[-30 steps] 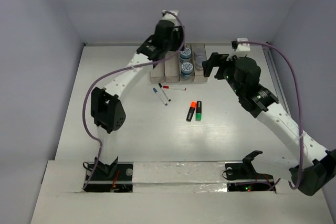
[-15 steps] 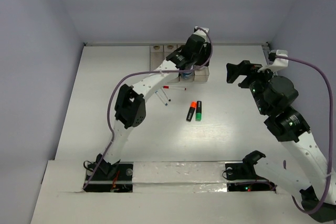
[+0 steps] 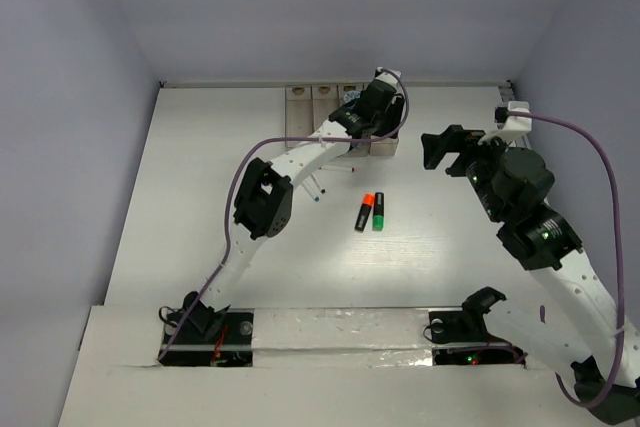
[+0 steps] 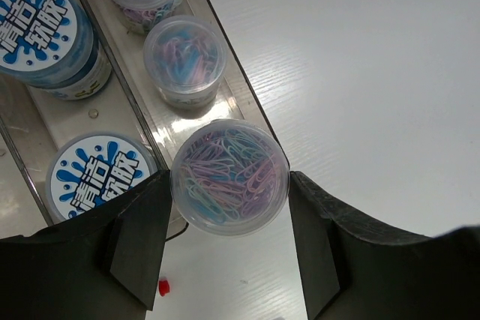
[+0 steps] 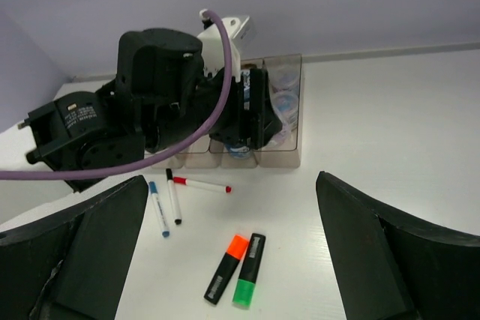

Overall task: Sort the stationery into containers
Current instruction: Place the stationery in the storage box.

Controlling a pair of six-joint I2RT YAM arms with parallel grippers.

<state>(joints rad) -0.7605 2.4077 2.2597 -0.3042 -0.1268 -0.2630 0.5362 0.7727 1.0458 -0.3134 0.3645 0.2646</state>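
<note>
My left gripper lowers into the near end of the tray's section (image 3: 384, 145) beneath it next and releases the tub, since matching clip tubs already stand farther along.
My left gripper (image 4: 229, 185) is shut on a clear round tub of coloured paper clips (image 4: 229, 177), holding it over the near end of the tray's rightmost compartment (image 4: 161, 106). Two more clip tubs (image 4: 184, 58) lie in that compartment, and two blue-white lidded tubs (image 4: 94, 177) lie in the compartment beside it. In the top view the left gripper (image 3: 375, 117) covers the tray's right end (image 3: 385, 145). My right gripper (image 5: 231, 207) is wide open and empty, right of the tray (image 5: 277, 157). The red pen (image 5: 202, 184), black pen (image 5: 173, 195), blue pen (image 5: 158, 208), orange highlighter (image 5: 226, 268) and green highlighter (image 5: 248, 270) lie on the table.
The tray's two left compartments (image 3: 310, 97) stand against the back wall. The left arm's links (image 3: 265, 197) reach across the table's middle and hide parts of the red, black and blue pens in the top view. The right gripper (image 3: 445, 147) hovers right of the tray.
My left gripper has moved right along the tray, from its left part to its rightmost compartment. My right gripper has drawn back from the tray to the right.
</note>
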